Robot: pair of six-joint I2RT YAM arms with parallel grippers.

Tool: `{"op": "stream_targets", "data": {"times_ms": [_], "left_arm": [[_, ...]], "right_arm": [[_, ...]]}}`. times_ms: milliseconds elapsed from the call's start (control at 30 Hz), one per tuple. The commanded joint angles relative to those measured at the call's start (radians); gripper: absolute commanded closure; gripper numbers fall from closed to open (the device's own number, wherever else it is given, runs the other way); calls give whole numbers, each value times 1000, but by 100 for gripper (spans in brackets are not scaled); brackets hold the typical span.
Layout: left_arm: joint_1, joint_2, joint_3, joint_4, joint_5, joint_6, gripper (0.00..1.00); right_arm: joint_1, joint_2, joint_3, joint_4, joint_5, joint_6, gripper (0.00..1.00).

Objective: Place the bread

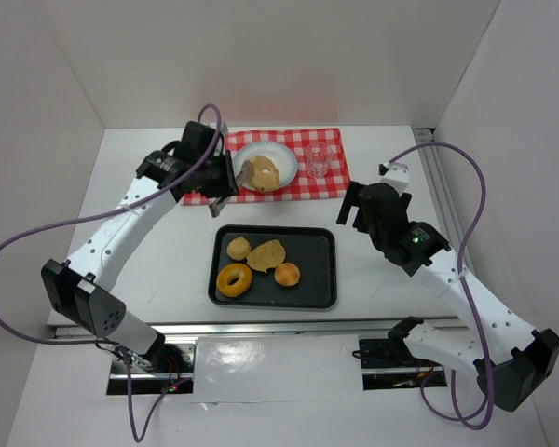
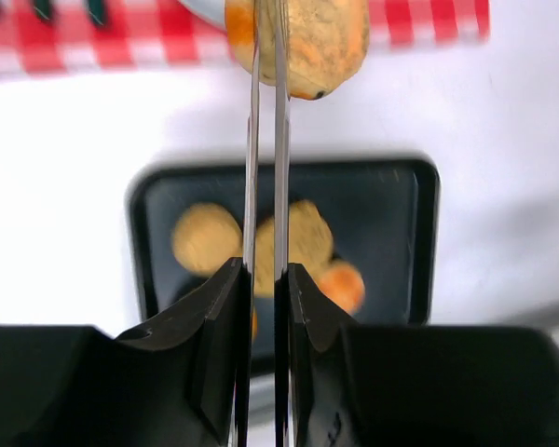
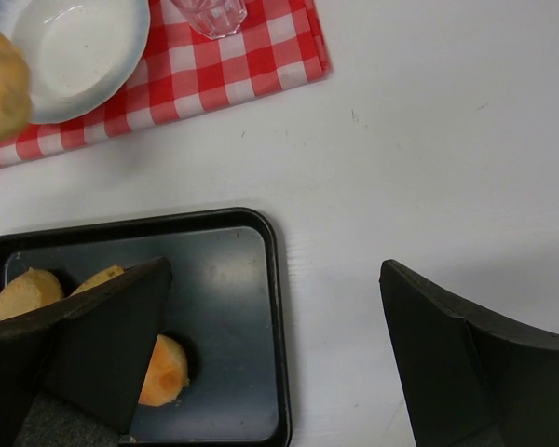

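The plate's middle (image 1: pixel 267 157) is outward and lower down, so my left gripper should next take the bread outward past the plate's near rim, lower it there and let the tongs spread open to release it.
My left gripper (image 1: pixel 225 177) is shut on thin metal tongs (image 1: pixel 245 171), whose blades (image 2: pixel 281 140) run forward between the jaws. The tongs pinch a golden piece of bread (image 1: pixel 263 171) held over the white plate (image 1: pixel 284 158) on the red checked cloth (image 1: pixel 289 140). The bread also shows at the top of the left wrist view (image 2: pixel 321 42) and at the left edge of the right wrist view (image 3: pixel 0 79). I cannot tell whether it touches the plate. My right gripper (image 1: pixel 352 207) is open and empty, hovering over the table by the tray's right edge (image 3: pixel 275 279).
A black tray (image 1: pixel 317 270) lies in front of the cloth with a round bun (image 1: pixel 238 248), a flat bread piece (image 1: pixel 266 252), a doughnut (image 1: pixel 234 279) and a small bun (image 1: pixel 287 274). A clear glass (image 1: pixel 319 160) stands on the cloth, right of the plate.
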Motion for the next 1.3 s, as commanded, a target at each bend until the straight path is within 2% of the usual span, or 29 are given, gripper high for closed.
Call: {"op": "stream_targets", "data": {"times_ms": [0,33,167,267,367,400,433,467,567,667,700,733,767,1000,1267], "left_arm": [[88,63,63,140,11,43,100],[130,121,86,168,65,54,100],[193,295,175,234,134,44,100],[213,429,265,234,194,34,100],[213,480,300,234,209,20,99],[213,489,301,234,209,11,93],[213,489,301,234,197,11,77],[213,489,290,234,183,11,68],[204,459,253,234,174,11,48],[194,415,238,246,174,11,44],[194,405,238,246,163,11,41],[185,405,229,246,163,20,34],[185,390,228,246,163,20,32],[185,345,228,222,95,11,32],[167,177,150,145,8,34,35]], "right_arm": [[-5,1,10,30,23,-26,0],[-5,10,10,39,23,-26,0],[-5,10,19,39,23,-26,0],[-5,10,19,28,14,-5,0],[-14,10,19,19,14,5,0],[-14,10,19,8,14,14,0],[-14,-1,10,8,14,14,0],[-14,-1,10,8,14,14,0],[-14,-10,10,-3,14,14,0],[-14,-10,10,-3,14,23,0],[-14,-10,10,-3,14,23,0],[-14,-10,10,-3,3,23,0],[-14,-10,10,-3,3,23,0],[-14,-19,19,-3,-15,32,0],[-14,-47,10,-4,-46,32,0]]}}
